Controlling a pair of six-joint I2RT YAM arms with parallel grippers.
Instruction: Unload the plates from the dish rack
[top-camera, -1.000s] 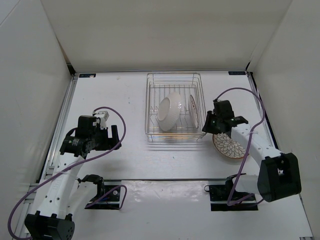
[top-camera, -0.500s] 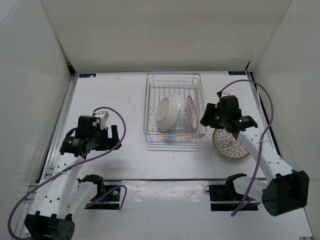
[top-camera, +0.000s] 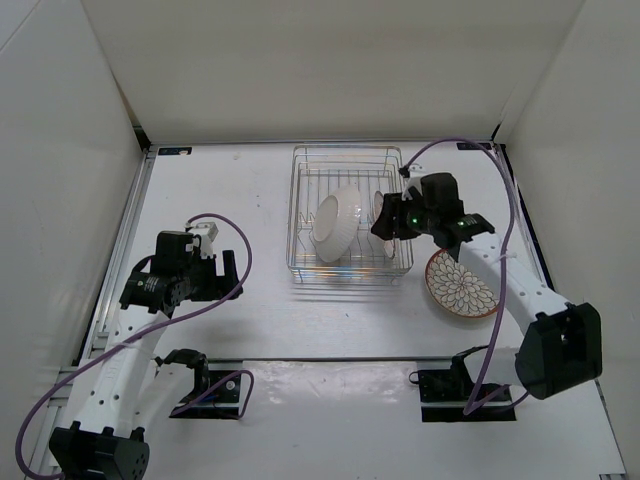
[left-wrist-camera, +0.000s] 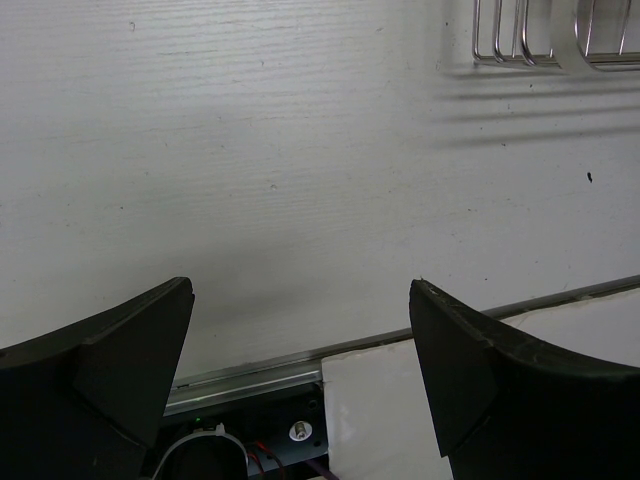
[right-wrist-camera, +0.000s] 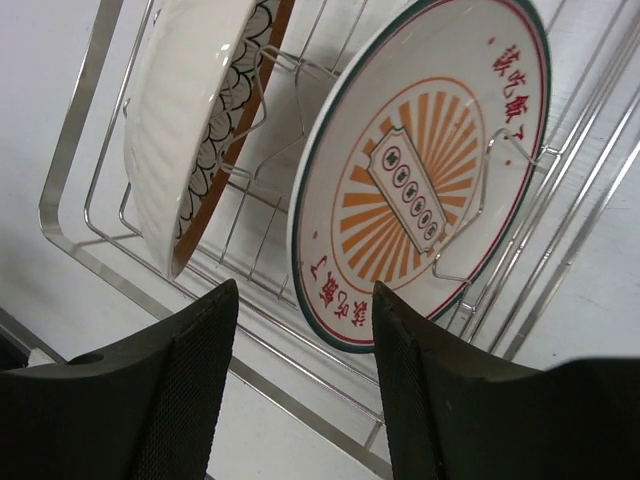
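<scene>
The robot's right gripper will next turn, shift outward and close on the pale plate's upper rim (top-camera: 378, 204) (right-wrist-camera: 295, 222), as a gap beside the deep plate leaves room for a finger.
The silver wire dish rack (top-camera: 346, 149) stands at the table's far middle. A deep plate with a white ribbed back (top-camera: 334, 223) leans in it; in the right wrist view (right-wrist-camera: 190, 120) its rim is orange-brown. To its right stands the pale, dark-rimmed plate with the orange centre motif (right-wrist-camera: 425, 170), mostly hidden under my right gripper (top-camera: 385, 226) in the top view. That gripper is open; in its wrist view (right-wrist-camera: 305, 340) the fingers straddle the pale plate's lower rim without touching. An orange-brown-rimmed petal plate (top-camera: 460, 286) lies flat on the table. My left gripper (top-camera: 228, 274) is open and empty.
The rack's near wire rail (right-wrist-camera: 90, 260) runs just ahead of the right fingers. The rack's corner (left-wrist-camera: 540, 50) shows at the top right of the left wrist view. White walls enclose the table on three sides. A metal strip (left-wrist-camera: 260, 365) crosses the table near the arm bases.
My right arm has swung left and away from above the petal plate to the rack's right side, next to the pale plate. The petal plate now lies uncovered. The left arm has not moved.
</scene>
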